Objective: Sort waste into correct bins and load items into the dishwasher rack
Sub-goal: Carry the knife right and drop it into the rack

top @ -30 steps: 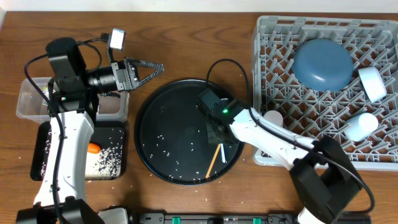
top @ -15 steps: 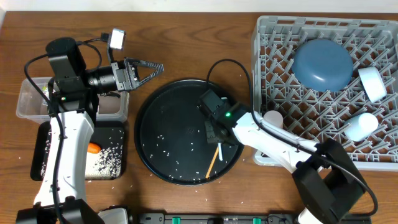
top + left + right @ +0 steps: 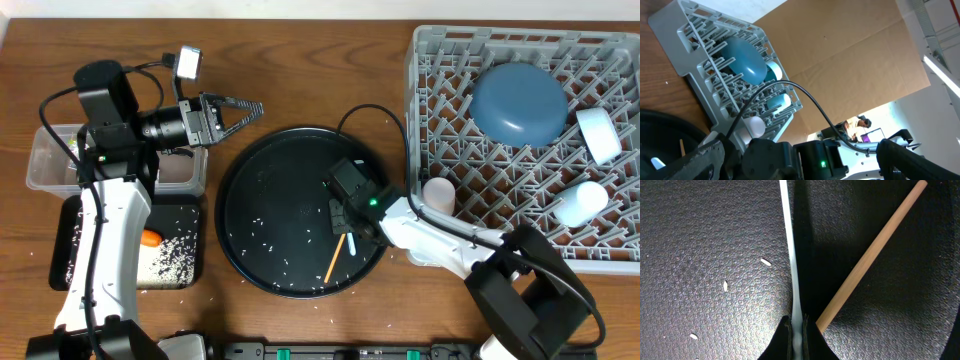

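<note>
My right gripper rises to the right in the overhead view next and releases the spoon into the rack (image 3: 450, 60) beside the pink cup, where pegs stand empty.
My right gripper (image 3: 797, 322) is shut on the thin white spoon (image 3: 790, 255), low over the round black tray (image 3: 260, 200). The wooden chopstick (image 3: 870, 255) lies right beside the spoon on the tray, its near end against my right finger. In the overhead view the right gripper (image 3: 346, 226) is at the tray's right side, with the chopstick (image 3: 334, 259) just in front of it. Rice grains (image 3: 765, 262) dot the tray. My left gripper (image 3: 236, 108) hangs open and empty above the table beyond the tray's left rim. The grey dishwasher rack (image 3: 450, 60) holds a dark-blue bowl (image 3: 520, 103) and cups.
A clear tub (image 3: 50, 160) and a flat black tray (image 3: 75, 250) with rice and a carrot (image 3: 150, 238) sit at the left under my left arm. A pink cup (image 3: 438, 193) stands at the rack's near left corner, close to my right arm.
The right gripper has moved a little toward the tray's front with the spoon in it, and the chopstick has shifted slightly left. The left arm has not moved.
</note>
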Robot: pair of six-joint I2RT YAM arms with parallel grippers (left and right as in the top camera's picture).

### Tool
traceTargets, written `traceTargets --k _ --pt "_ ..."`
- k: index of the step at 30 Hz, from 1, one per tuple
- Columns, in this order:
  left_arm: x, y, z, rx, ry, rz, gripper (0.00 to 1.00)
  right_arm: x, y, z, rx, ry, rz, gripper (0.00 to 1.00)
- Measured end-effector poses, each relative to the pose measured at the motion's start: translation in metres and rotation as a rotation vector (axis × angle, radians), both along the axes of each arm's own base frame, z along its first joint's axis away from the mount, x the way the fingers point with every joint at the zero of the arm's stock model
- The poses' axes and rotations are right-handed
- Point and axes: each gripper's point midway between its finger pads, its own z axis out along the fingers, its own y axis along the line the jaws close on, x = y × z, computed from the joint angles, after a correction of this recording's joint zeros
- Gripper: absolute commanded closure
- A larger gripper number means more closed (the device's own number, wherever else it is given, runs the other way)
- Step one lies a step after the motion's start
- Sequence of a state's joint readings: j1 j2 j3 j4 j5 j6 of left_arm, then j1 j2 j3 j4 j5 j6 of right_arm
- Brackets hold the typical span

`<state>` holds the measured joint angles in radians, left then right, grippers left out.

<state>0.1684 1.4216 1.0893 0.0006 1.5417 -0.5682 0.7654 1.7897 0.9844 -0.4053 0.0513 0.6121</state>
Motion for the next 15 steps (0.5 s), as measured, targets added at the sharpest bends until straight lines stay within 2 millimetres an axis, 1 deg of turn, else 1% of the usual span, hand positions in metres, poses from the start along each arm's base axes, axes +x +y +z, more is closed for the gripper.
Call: traceTargets --k 11,15 --pt "0.0 0.0 0.0 0.0 0.0 0.0 0.02 -0.0003 0.0 -0.0003 -0.007 -0.009 0.021 0.99" --pt "0.0 0.0 0.0 0.0 0.0 0.0 0.02 -0.0034 0.0006 -0.0009 -0.022 -0.011 0.033 0.99"
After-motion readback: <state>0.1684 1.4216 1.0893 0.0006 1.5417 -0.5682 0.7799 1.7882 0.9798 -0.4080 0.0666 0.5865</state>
